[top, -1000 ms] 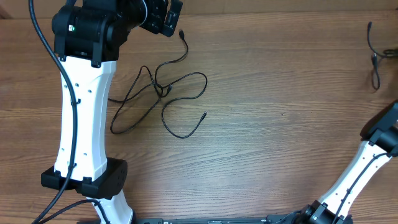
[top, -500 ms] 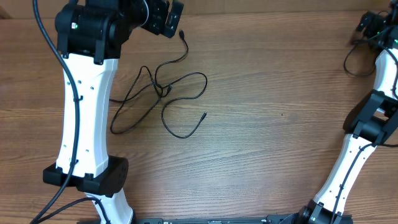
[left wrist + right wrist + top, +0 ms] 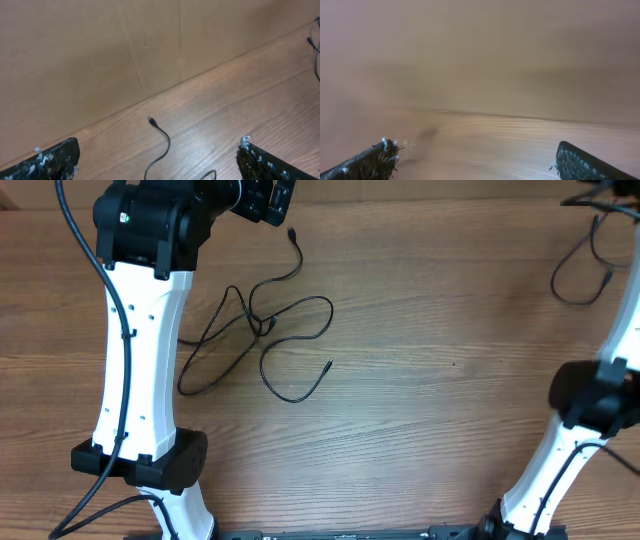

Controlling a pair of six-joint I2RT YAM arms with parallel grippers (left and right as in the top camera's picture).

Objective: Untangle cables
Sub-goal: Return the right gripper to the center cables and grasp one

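Note:
The right gripper will next swing to the left in the overhead view and then go down onto the cable loop nearest the middle of the table, since the loop's bend is clear of the crossings.
A tangle of thin black cables (image 3: 262, 330) lies in loose loops on the wooden table (image 3: 430, 400), left of centre. One plug end (image 3: 292, 234) reaches toward the back. My left gripper (image 3: 262, 198) hovers open at the back left, above that end. In the left wrist view the plug tip (image 3: 151, 120) and its cord (image 3: 165, 145) lie on the table between the spread fingers (image 3: 52, 161) of my left gripper (image 3: 160, 165). A separate cable (image 3: 583, 272) lies looped at the back right. My right gripper (image 3: 477, 162) is open and empty; its view is blurred.
A brown wall (image 3: 125, 55) stands along the table's back edge. The left arm's white link (image 3: 135, 350) stretches over the left side of the table. The right arm (image 3: 620, 310) rises along the right edge. The far-right cable also shows in the left wrist view (image 3: 315, 47).
My right gripper has opened, and its arm swung up to the back right corner. The cable there now lies as a loop. The left arm and the tangle stayed put.

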